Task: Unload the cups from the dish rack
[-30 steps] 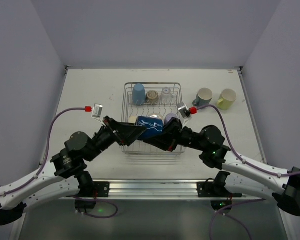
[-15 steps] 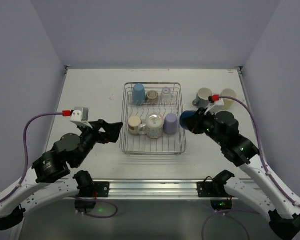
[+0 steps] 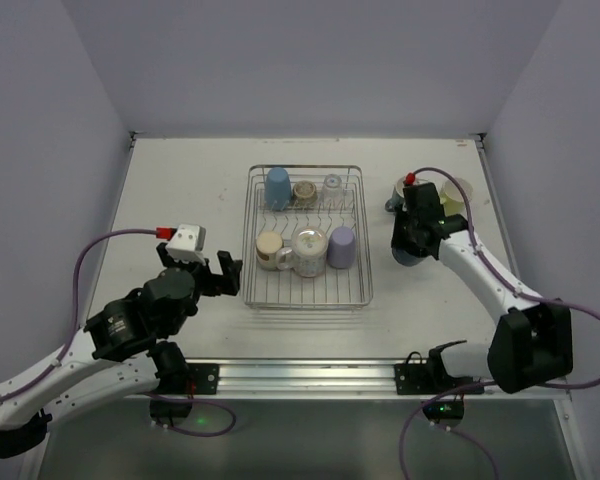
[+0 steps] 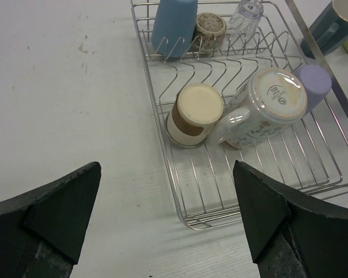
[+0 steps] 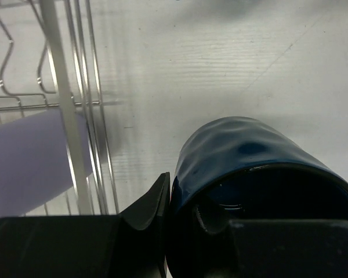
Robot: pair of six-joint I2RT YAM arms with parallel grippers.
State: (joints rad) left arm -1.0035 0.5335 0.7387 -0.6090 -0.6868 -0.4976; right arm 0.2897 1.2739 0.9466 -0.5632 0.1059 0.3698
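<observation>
I should bring the dark blue cup [image 5: 249, 156] down in my right gripper next, slightly toward the rack, where the patch beside the rack is empty.
The dish rack [image 3: 248, 240] stands mid-table with several cups in it: light blue [image 3: 277, 187], small beige [image 3: 304, 191] and clear [image 3: 332, 186] at the back, a cream mug [image 4: 195, 113], a white mug [image 4: 272, 101] and a lavender tumbler [image 3: 341, 246] in front. My right gripper [image 5: 185, 214] is shut on the rim of a dark blue cup [image 5: 249, 156], one finger inside and one outside, low over the table just right of the rack. My left gripper [image 4: 165, 220] hangs open and empty over the table by the rack's [image 4: 175, 191] near left corner.
A grey-teal mug [image 3: 400, 190] and a yellow-green mug [image 3: 458, 192] stand on the table right of the rack, just behind my right wrist. Walls close the table on the left, far and right sides.
My right arm carried the dark blue cup from over the rack to the table on its right. My left arm pulled back left off the rack, and its gripper finished opening.
</observation>
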